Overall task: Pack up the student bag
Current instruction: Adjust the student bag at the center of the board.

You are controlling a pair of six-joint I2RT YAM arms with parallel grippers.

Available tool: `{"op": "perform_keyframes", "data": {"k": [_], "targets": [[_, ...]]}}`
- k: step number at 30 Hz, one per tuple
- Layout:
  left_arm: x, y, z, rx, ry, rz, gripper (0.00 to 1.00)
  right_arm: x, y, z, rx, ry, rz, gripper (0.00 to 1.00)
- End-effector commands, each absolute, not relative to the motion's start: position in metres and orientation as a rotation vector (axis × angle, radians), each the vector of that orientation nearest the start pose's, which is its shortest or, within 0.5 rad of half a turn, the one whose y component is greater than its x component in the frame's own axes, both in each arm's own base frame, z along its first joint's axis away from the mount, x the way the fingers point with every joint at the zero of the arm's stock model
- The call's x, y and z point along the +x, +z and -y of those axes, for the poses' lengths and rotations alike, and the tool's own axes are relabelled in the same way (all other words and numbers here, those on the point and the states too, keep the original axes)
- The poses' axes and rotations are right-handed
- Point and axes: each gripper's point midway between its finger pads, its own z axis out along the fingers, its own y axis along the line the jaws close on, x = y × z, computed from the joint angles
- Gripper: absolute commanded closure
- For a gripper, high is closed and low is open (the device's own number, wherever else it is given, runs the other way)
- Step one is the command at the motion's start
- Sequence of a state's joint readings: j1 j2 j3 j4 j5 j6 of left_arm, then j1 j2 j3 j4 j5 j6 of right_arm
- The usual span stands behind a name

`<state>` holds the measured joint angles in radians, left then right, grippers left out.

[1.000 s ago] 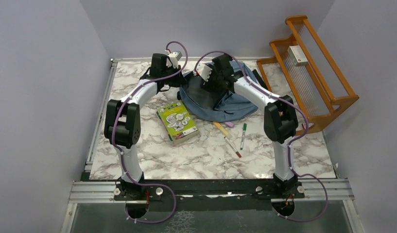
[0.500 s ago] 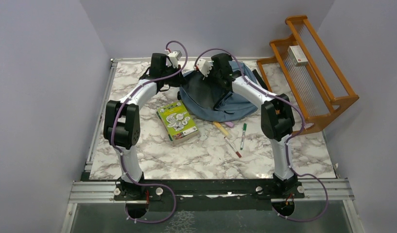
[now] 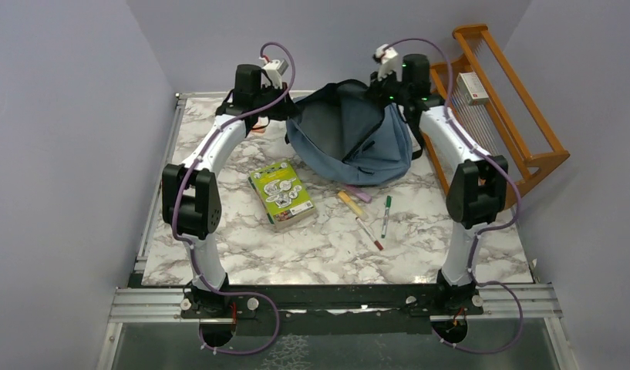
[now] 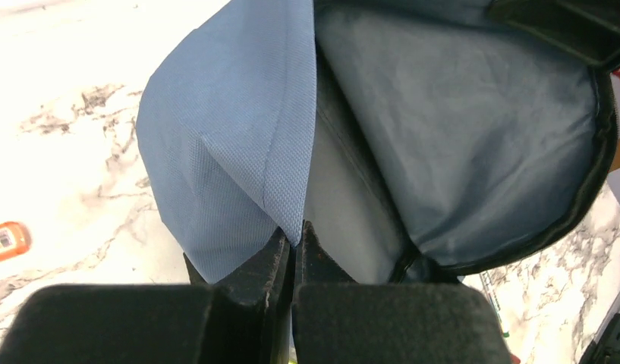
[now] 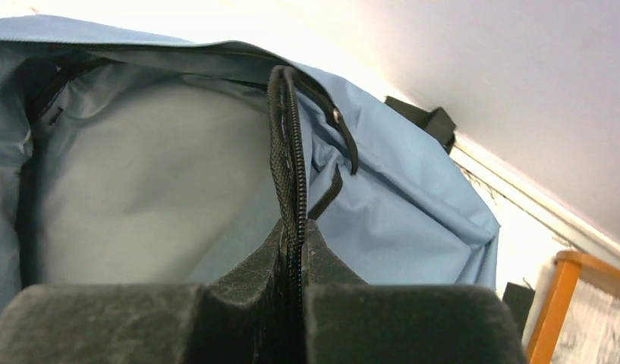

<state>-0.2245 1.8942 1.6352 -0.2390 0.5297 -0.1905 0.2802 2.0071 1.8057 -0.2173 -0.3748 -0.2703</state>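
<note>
My right gripper lowers toward the wooden rack next and brings the dark zipper edge over the blue outer fabric, since the held edge is high over the bag.
The slate-blue student bag lies at the back of the table with its main mouth stretched wide, grey lining showing. My left gripper is shut on the bag's left fabric edge. On the right rim, my right gripper is shut on the dark zipper edge. Both pull the opening apart. In the right wrist view the grey inside fills the left half, with the blue outer fabric on the right.
A green book lies in front of the bag. A yellow marker, a green pen and a red-tipped pen lie nearby. A wooden rack stands at the back right. A small orange item lies left of the bag.
My right gripper has closed on the bag's zipper rim and moved up and to the right, pulling the mouth wide open. The left gripper kept its hold and moved up.
</note>
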Motion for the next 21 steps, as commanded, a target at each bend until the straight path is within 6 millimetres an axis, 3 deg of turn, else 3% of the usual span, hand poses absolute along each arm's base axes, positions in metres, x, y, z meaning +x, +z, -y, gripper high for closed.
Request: {"op": "perform_keyframes", "data": {"k": [1,7,11,19,21], "targets": [[0.497,0.275,0.202,0.373,-0.759,-1.955,1.0,0.537,0.259,-0.198,-0.578,0.712,-1.795,1.0],[0.499,0.288,0.191,0.363,-0.741,-1.943,1.0,0.552,0.217,-0.16,-0.399,0.625,-1.933,0.99],[0.498,0.29,0.187,0.375,-0.733,-1.942,1.0,0.561,0.176,-0.143,-0.332,0.525,-2.018,0.95],[0.492,0.281,0.19,0.399,-0.764,-1.961,1.0,0.571,0.105,-0.111,-0.19,0.329,-2.178,0.96],[0.491,0.278,0.189,0.397,-0.757,-1.966,1.0,0.569,0.093,-0.102,-0.14,0.277,-2.21,0.92]]}}
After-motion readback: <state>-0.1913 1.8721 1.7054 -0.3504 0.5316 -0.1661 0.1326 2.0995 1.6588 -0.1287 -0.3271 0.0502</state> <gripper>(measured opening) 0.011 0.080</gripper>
